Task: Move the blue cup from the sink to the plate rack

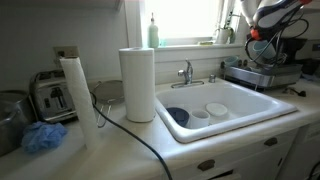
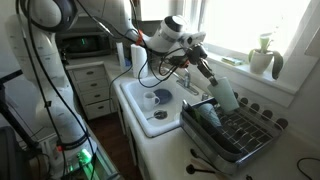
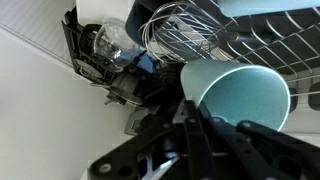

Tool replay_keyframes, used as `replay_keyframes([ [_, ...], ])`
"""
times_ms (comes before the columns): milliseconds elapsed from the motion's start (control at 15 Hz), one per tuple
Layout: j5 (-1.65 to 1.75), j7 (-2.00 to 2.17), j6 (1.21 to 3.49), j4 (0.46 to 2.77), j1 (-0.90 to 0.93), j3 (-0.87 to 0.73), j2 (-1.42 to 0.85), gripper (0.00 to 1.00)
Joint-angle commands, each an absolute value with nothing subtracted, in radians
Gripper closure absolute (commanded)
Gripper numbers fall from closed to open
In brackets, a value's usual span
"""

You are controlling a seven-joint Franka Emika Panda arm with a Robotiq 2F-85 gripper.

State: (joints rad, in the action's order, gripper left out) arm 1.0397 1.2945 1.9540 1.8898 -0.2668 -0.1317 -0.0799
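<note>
I will next lower the pale teal-blue cup (image 2: 223, 95) with my gripper onto the open rack wires beside the other cup and release it, as it still hangs above them.
My gripper (image 2: 211, 80) is shut on the pale teal-blue cup (image 2: 223, 95) and holds it tilted just above the grey plate rack (image 2: 240, 140), at the end nearest the sink. In the wrist view the cup's open mouth (image 3: 246, 95) faces the camera, with my dark fingers (image 3: 205, 125) clamped on its rim and the rack's wires (image 3: 185, 30) behind. The white sink (image 2: 140, 112) lies beside the rack. In an exterior view the arm (image 1: 268, 22) hangs over the rack (image 1: 262, 72), to the right of the sink (image 1: 240, 118); the cup is not clear there.
A dark blue bowl (image 1: 177, 116) and a white cup (image 1: 197, 121) sit in the sink below the chrome faucet (image 1: 186, 72). Two paper towel rolls (image 1: 138, 84), a toaster (image 1: 52, 97) and a blue cloth (image 1: 42, 137) stand on the counter. Utensils (image 2: 205, 160) lie by the rack.
</note>
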Motion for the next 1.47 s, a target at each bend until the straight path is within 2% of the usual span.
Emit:
replay_keyframes([
  [0,1.043,1.304,1.978,1.793,-0.246,-0.17,-0.199,0.99],
  [800,1.002,1.252,2.092,1.684,-0.245,-0.19,-0.377,0.99],
  [1400,0.979,1.196,2.066,1.685,-0.237,-0.194,-0.408,0.99],
])
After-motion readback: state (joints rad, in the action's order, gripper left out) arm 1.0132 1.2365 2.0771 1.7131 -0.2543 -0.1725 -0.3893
